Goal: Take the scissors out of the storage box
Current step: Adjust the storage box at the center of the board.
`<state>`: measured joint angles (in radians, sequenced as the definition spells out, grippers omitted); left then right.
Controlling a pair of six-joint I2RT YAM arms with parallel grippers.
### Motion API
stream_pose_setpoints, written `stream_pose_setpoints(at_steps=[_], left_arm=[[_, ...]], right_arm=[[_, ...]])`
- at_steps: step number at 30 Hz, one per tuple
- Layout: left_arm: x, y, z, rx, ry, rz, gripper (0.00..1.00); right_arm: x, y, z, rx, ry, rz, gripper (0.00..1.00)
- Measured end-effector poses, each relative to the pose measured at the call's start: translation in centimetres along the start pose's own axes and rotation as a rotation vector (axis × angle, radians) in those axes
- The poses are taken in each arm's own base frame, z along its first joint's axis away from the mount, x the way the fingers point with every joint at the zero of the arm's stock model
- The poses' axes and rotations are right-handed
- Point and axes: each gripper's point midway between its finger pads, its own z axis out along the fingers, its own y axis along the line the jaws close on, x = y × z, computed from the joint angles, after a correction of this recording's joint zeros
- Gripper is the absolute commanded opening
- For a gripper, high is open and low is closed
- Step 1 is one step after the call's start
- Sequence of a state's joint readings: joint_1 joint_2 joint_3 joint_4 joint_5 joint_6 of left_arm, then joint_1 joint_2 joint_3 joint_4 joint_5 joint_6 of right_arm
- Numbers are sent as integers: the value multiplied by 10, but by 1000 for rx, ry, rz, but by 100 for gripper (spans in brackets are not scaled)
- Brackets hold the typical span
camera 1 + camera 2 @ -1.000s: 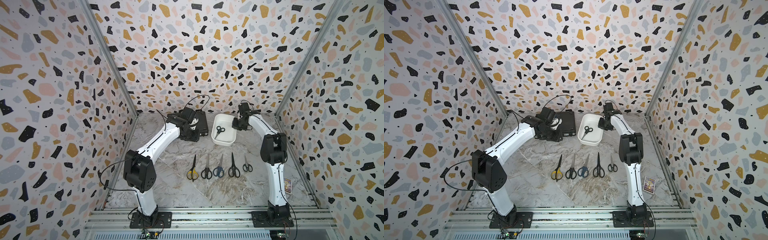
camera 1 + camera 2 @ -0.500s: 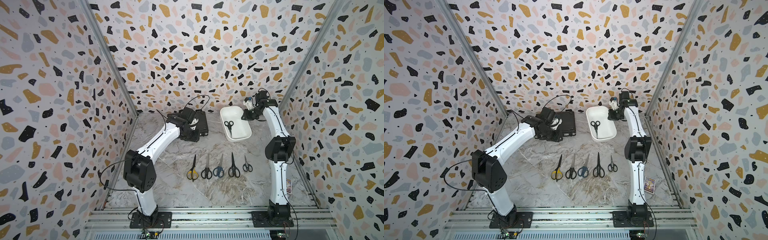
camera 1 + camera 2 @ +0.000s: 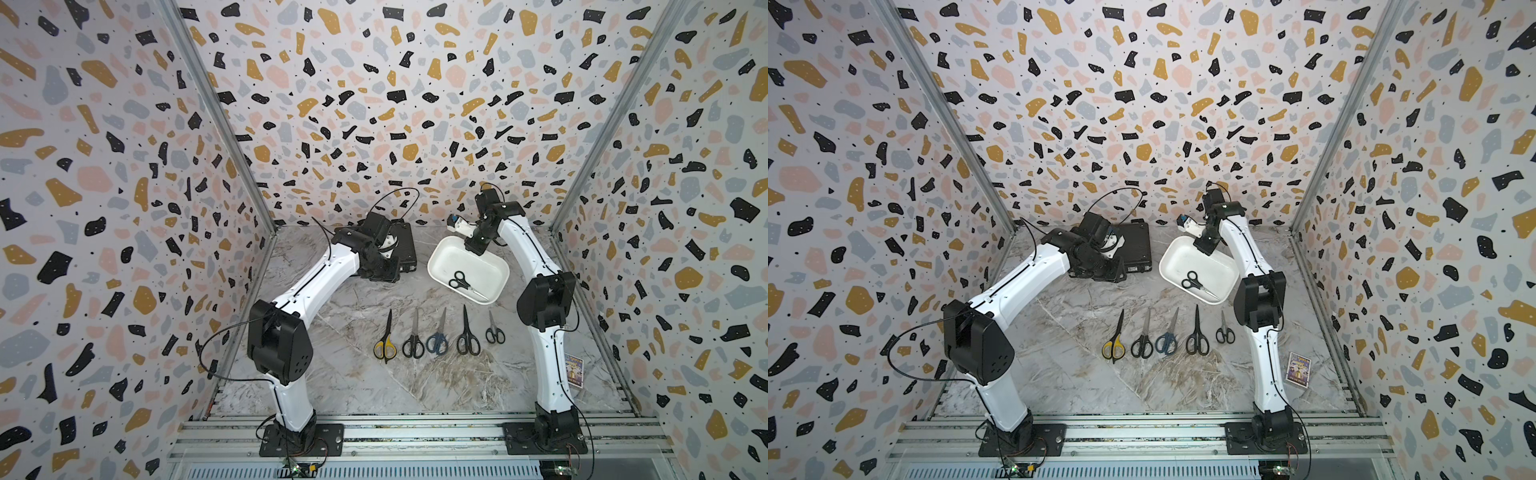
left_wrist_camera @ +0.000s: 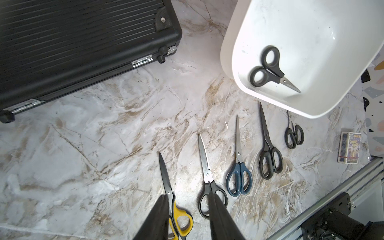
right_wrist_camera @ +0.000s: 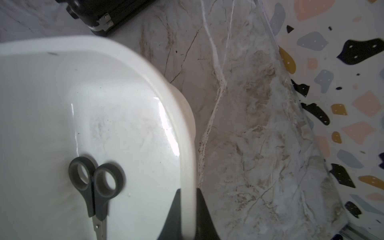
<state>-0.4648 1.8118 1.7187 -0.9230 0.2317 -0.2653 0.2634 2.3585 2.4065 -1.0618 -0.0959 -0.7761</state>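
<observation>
The white box is still hanging tilted. My right gripper needs to go down next until the box's raised far end rests on the tabletop, then let go of the box's rim.
The white storage box [image 3: 457, 255] [image 3: 1187, 259] hangs tilted at the back right, its far end raised. My right gripper [image 3: 475, 248] [image 5: 188, 190] is shut on the box's rim [image 5: 188, 166]. One black-handled pair of scissors [image 3: 461, 281] [image 4: 268, 68] [image 5: 96, 185] lies at the box's low near end. Several other scissors lie in a row on the table, from the yellow-handled pair [image 3: 385, 345] to a small black pair [image 3: 494, 332]. My left gripper [image 3: 384, 272] [image 4: 188, 195] hovers open and empty by the black case.
A black ribbed case [image 3: 405, 249] [image 4: 72, 41] lies at the back centre. A small printed card box [image 3: 573, 370] [image 4: 350, 147] sits near the right wall. Patterned walls close in on three sides, and a metal rail [image 3: 415, 432] runs along the front.
My right arm has carried the storage box rightward, then turned and tilted it. The scissors inside turned along with it. The left arm has not moved.
</observation>
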Motion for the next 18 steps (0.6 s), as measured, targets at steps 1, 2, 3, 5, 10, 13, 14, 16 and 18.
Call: stream_pose_setpoints(at_steps=[1,2,3,5,10,13,14,16,18], left_arm=[[0,0,1,1,2,-2,36],[1,0,2,3,6,-5,36],[1,0,3,5,10,-9,36],[3,0,7,10,21,-13,36],[8,2,14,6,54,-24,36],[4,1,16,9,57,-26,36],[2,0,16,10,52,-24,36],[-2,-1,16,12,47,-23,36],[-5,-1,16,12,45,-22,36]], right_arm=[[-1,-1,4,22,7,-32,0],[-2,-2,7,37,9,-50,0],[-3,-5,11,55,9,-65,0],[-3,-11,17,83,12,-84,0],[-7,-24,29,130,-4,-111,0],[-6,-24,38,120,-12,-117,2],[-6,-22,41,111,-15,-118,5],[-7,-18,47,84,-28,-117,11],[-9,-13,51,60,-46,-116,16]])
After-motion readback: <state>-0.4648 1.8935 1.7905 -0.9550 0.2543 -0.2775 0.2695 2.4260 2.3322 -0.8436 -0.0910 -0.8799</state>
